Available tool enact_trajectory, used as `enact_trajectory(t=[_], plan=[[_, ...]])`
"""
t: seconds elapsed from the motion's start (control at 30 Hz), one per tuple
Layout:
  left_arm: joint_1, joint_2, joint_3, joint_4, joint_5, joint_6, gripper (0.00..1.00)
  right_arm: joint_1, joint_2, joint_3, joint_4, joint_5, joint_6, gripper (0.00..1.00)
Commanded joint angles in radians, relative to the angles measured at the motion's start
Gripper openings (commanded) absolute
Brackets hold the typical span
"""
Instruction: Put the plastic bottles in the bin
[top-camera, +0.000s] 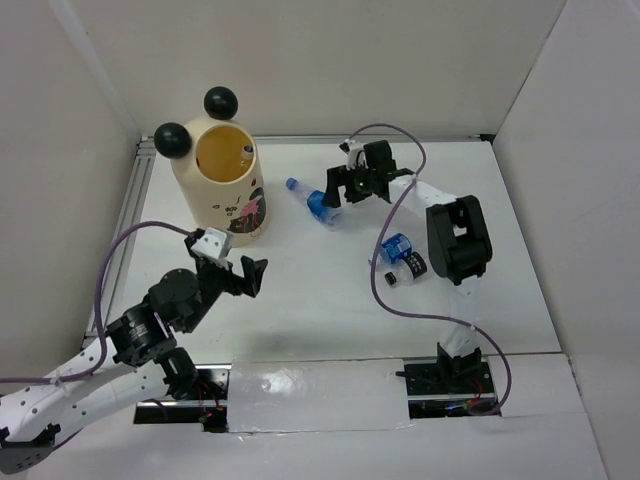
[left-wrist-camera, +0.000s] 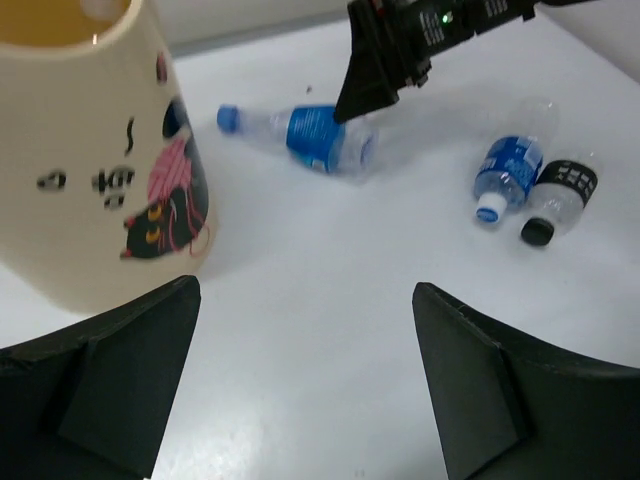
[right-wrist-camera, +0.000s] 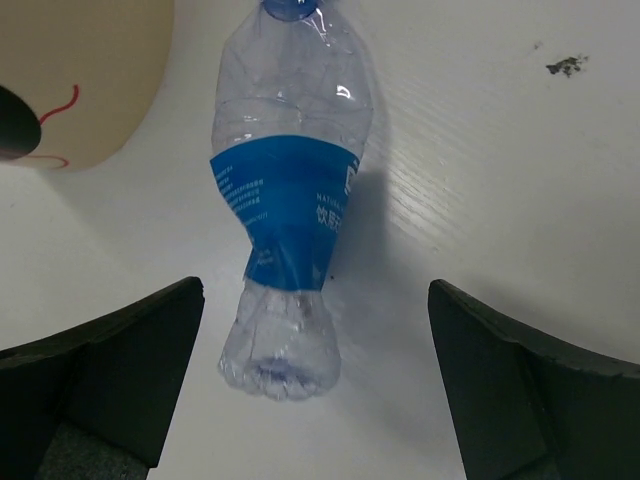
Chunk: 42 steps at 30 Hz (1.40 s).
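Note:
The bottle's body narrows at the blue label's pinched end (top-camera: 322, 209) (right-wrist-camera: 289, 270) below my right gripper, so I will bring the gripper down onto it, toward the left in the top view.
A clear bottle with a blue label and blue cap (top-camera: 314, 202) lies on the table right of the cream bin (top-camera: 218, 185); it also shows in the right wrist view (right-wrist-camera: 290, 215) and the left wrist view (left-wrist-camera: 305, 135). My right gripper (top-camera: 343, 188) is open just above its base end, jaws on either side, not touching. A second blue-label bottle (top-camera: 397, 246) and a black-label bottle (top-camera: 407, 268) lie side by side near the right arm. A bottle top (top-camera: 246, 152) shows inside the bin. My left gripper (top-camera: 238, 275) is open and empty below the bin.
White walls enclose the table on three sides. The right arm's black elbow (top-camera: 456, 238) stands beside the two bottles. A purple cable (top-camera: 385, 290) loops over the table near them. A metal rail (top-camera: 125, 220) runs along the left edge.

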Motion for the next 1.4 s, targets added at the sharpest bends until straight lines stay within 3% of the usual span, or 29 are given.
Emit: enact_trajectory(t=[0.0,0.1,0.17,0.2,0.23,0.27,0.37,0.47,0.57,0.77,0.9,1.13,1.37], plan=[[-0.01,-0.063,-0.01,-0.119,-0.08,-0.182,1.0,0.054,0.066,0.072,0.069,0.026,0.026,1.0],[-0.01,-0.075,-0.036,-0.171,-0.091,-0.205,1.0,0.086,0.103,0.086,0.06,0.047,-0.014,1.0],[-0.01,-0.075,-0.046,-0.189,-0.091,-0.238,1.0,0.097,0.121,0.096,0.06,0.061,-0.057,0.9],[-0.01,-0.075,-0.047,-0.198,-0.091,-0.239,1.0,0.097,0.121,0.096,0.048,0.061,-0.069,0.82],[-0.01,-0.084,-0.057,-0.208,-0.091,-0.266,1.0,0.097,0.121,0.087,0.031,0.049,-0.094,0.64],[-0.01,-0.084,-0.057,-0.217,-0.091,-0.277,1.0,0.097,0.121,0.087,0.022,0.022,-0.106,0.53],[-0.01,-0.097,-0.085,-0.217,-0.091,-0.314,1.0,0.073,0.072,0.092,-0.055,-0.044,-0.178,0.28],[-0.01,-0.106,-0.108,-0.217,-0.078,-0.338,1.0,0.072,0.006,0.164,-0.179,-0.074,-0.29,0.17],[-0.01,-0.106,-0.108,-0.208,-0.069,-0.338,1.0,0.088,-0.107,0.233,-0.262,-0.069,-0.411,0.16],[-0.01,-0.143,-0.117,-0.208,-0.069,-0.329,1.0,0.23,-0.311,0.265,-0.311,0.168,-0.681,0.16],[-0.01,-0.178,-0.117,-0.217,-0.069,-0.329,1.0,0.304,-0.354,0.311,-0.337,0.309,-0.81,0.17],[-0.01,-0.21,-0.126,-0.217,-0.06,-0.329,1.0,0.443,-0.335,0.417,-0.409,0.474,-0.994,0.18],[-0.01,-0.251,-0.126,-0.228,-0.06,-0.338,1.0,0.509,-0.183,0.63,-0.546,0.59,-1.074,0.18]])
